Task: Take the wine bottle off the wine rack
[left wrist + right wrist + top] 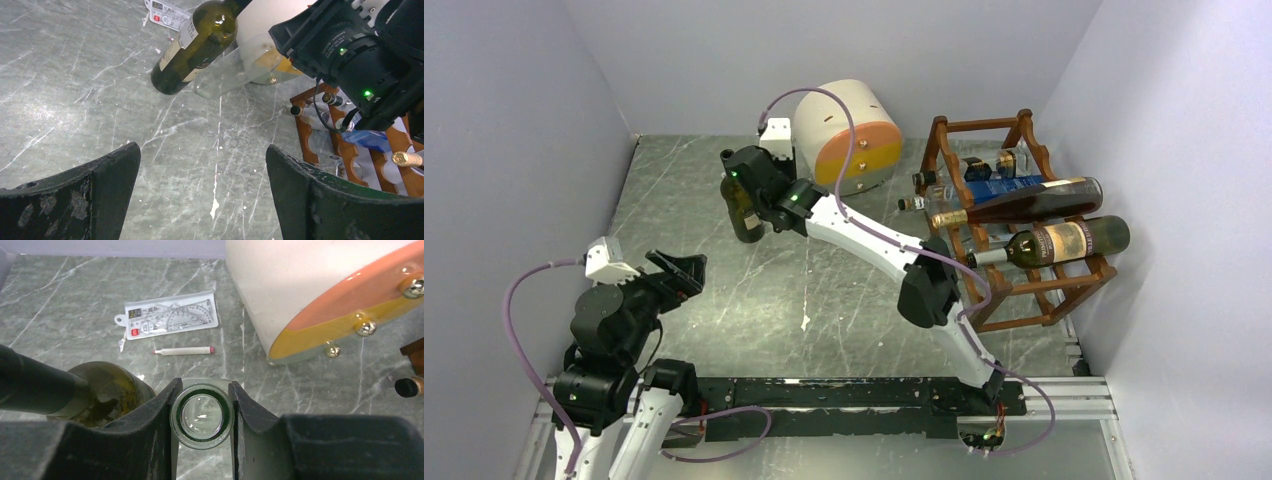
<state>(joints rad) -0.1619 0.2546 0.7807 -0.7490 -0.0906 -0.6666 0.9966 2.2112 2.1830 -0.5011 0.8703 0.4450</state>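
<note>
The clear glass bottle is leaning with its neck toward the drawer box, so my right gripper will next go down slightly and move over toward the green bottle point(743, 212) point(111, 392).
The reddish-brown wooden wine rack point(984, 260) stands at the right, with several bottles lying on it; part of it also shows in the left wrist view point(345, 150). My right gripper point(204, 390) is shut on the neck of a clear glass wine bottle point(201, 415), seen from above its mouth, far left of the rack. In the left wrist view this clear bottle point(225, 72) hangs tilted beside a dark green bottle point(192, 47). In the top view my right gripper point(742, 180) is over the green bottle point(744, 215). My left gripper point(202, 150) is open and empty over bare table.
A round cream-and-orange drawer box point(849, 135) lies at the back, just right of my right gripper. A packaged protractor set point(170, 315) and a white pen point(182, 350) lie on the table behind the bottles. Walls close in the left, back and right.
</note>
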